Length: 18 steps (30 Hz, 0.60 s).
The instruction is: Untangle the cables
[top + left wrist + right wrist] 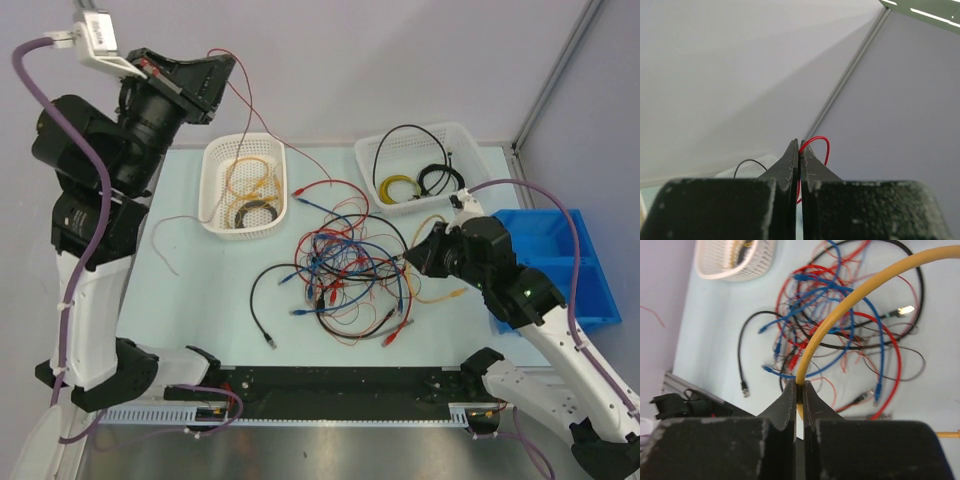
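Note:
My right gripper is going to carry its cable outward and to the left in the top view, over the white basket (248, 185) (734, 257), and release it, since matching yellow cables lie there.
The tangle of red, blue and black cables (345, 265) lies mid-table and also shows in the right wrist view (840, 335). My left gripper (222, 68) is raised high at the far left and is shut on a thin red wire (826, 147). That wire (262, 128) runs down towards the tangle. My right gripper (408, 258) is at the tangle's right edge, shut on a yellow-orange cable (840, 310) that arcs up from its jaws (800, 385). A black cable (260, 300) lies partly apart at the left.
A white basket (212, 190) at the back left holds coiled yellow and black cables. A second white basket (470, 135) at the back right holds yellow and black coils. A blue bin (590, 290) stands at the right. A black rail (340, 380) runs along the near edge.

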Tool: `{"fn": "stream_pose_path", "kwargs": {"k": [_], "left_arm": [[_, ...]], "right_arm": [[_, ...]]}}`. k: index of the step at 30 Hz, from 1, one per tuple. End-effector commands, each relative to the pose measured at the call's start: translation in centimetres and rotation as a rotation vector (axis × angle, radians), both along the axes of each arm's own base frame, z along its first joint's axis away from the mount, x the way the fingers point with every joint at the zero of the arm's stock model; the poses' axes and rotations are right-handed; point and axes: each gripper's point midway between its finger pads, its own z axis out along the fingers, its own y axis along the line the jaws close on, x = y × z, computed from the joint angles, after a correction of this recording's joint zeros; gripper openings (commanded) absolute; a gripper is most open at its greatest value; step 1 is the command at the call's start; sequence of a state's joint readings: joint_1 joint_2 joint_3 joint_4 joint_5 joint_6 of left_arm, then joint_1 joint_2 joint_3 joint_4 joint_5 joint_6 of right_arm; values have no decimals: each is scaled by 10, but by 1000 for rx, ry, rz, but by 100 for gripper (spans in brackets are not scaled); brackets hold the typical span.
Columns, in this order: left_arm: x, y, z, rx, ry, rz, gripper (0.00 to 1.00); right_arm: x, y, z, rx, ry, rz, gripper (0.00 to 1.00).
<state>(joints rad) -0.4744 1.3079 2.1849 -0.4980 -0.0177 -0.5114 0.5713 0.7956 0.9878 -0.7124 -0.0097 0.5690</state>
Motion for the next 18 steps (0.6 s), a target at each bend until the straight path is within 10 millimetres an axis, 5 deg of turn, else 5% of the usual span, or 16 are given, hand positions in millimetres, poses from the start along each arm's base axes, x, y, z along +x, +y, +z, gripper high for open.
{"fn": "stream_pose_path", "kwargs": {"k": [1,8,13,17,18], "left_arm": [[-5,-22,-10,1,9,-133,0],[-6,-23,-60,56,106,-135,0],[-16,6,-119,120,184,-12,0],[-24,6,-163,152,258,-37,0],[-19,3,-191,173,314,-41,0]], "right_arm": [[5,29,53,165,-144,111,0],[39,76,91,257,-202,238,0],[80,109,96,312,-172,293,0],[116,124,121,322,-238,293,0],[123,125,138,340,-273,291,0]]}}
